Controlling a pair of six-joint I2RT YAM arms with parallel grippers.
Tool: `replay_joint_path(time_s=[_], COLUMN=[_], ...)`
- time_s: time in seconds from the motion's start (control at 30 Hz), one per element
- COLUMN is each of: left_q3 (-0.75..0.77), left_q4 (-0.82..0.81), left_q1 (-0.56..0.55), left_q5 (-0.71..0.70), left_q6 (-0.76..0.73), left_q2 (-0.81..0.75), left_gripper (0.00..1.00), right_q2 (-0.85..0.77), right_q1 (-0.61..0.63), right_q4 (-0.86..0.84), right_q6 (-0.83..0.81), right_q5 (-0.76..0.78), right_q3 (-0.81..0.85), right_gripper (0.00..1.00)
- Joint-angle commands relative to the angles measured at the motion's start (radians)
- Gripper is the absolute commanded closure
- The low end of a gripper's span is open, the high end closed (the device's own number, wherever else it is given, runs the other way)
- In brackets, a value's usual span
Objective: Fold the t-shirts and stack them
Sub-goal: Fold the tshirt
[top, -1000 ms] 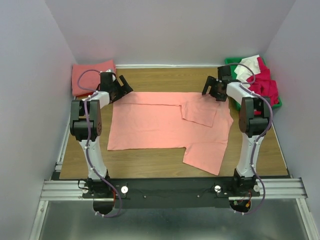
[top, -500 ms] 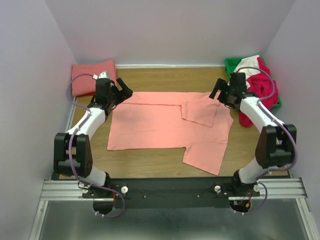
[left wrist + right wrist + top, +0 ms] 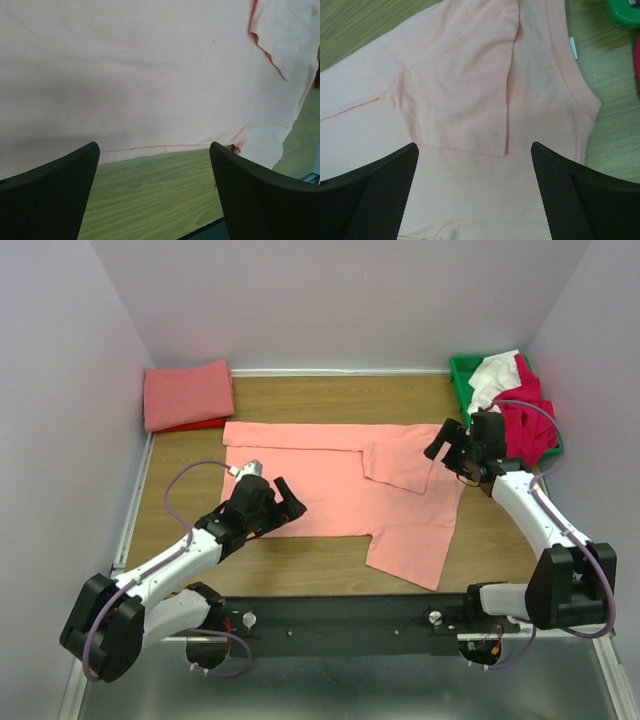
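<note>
My left gripper travels to the left in the top view and down onto the shirt's near corner next, because this near side still lies flat and unfolded.
A salmon-pink t-shirt (image 3: 320,485) lies spread flat on the wooden table, with one sleeve (image 3: 400,465) folded in over its body. My left gripper (image 3: 291,498) is open and empty above the shirt's near hem; the left wrist view shows that hem (image 3: 150,148) between the open fingers (image 3: 55,190). My right gripper (image 3: 442,443) is open and empty above the shirt's right side, by the collar (image 3: 565,65) and the folded sleeve (image 3: 460,95). A folded salmon shirt (image 3: 187,393) lies at the back left on a red one.
A green plastic bin (image 3: 462,367) at the back right holds a heap of red, magenta and white shirts (image 3: 520,405); its corner shows in the right wrist view (image 3: 625,12). Bare wood (image 3: 290,565) lies between the shirt's near hem and the front rail. Walls close in on three sides.
My left arm has swung from the back-left corner of the shirt forward to its near hem. My right gripper has moved a little nearer and rightward. The shirt has not moved.
</note>
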State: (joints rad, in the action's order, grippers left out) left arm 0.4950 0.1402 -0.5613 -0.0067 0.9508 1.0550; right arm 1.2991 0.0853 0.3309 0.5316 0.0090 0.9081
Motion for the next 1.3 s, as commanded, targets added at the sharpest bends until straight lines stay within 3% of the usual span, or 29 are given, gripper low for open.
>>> replay_joint_path(time_s=[0.0, 0.27, 0.5, 0.67, 0.77, 0.87, 1.0, 1.27], left_q3=[-0.026, 0.082, 0.096, 0.111, 0.103, 0.1, 0.16, 0.221], left_q4=[0.103, 0.237, 0.312, 0.432, 0.421, 0.391, 0.458, 0.522], left_q1=[-0.003, 0.043, 0.07, 0.178, 0.276, 0.352, 0.481, 0.584], left_q5=[-0.134, -0.153, -0.176, -0.24, -0.222, -0.194, -0.269, -0.371], left_q6=[0.088, 0.088, 0.095, 0.08, 0.028, -0.004, 0.012, 0.046], left_q2=[0.005, 0.229, 0.237, 0.152, 0.097, 0.128, 0.233, 0.25], left_gripper=[0.02, 0.02, 0.02, 0.02, 0.02, 0.02, 0.02, 0.02], right_q2=[-0.011, -0.017, -0.029, -0.029, -0.029, -0.021, -0.011, 0.02], right_q1=[0.001, 0.002, 0.001, 0.002, 0.001, 0.002, 0.001, 0.001], right_q4=[-0.012, -0.01, -0.01, -0.009, -0.01, -0.01, -0.01, -0.009], right_q6=[0.007, 0.013, 0.016, 0.015, 0.015, 0.015, 0.013, 0.005], right_q5=[0.0, 0.017, 0.043, 0.046, 0.049, 0.046, 0.045, 0.072], right_q3=[-0.012, -0.025, -0.031, -0.031, -0.031, -0.035, -0.031, -0.02], right_gripper=[0.0, 0.0, 0.0, 0.0, 0.0, 0.0, 0.0, 0.0])
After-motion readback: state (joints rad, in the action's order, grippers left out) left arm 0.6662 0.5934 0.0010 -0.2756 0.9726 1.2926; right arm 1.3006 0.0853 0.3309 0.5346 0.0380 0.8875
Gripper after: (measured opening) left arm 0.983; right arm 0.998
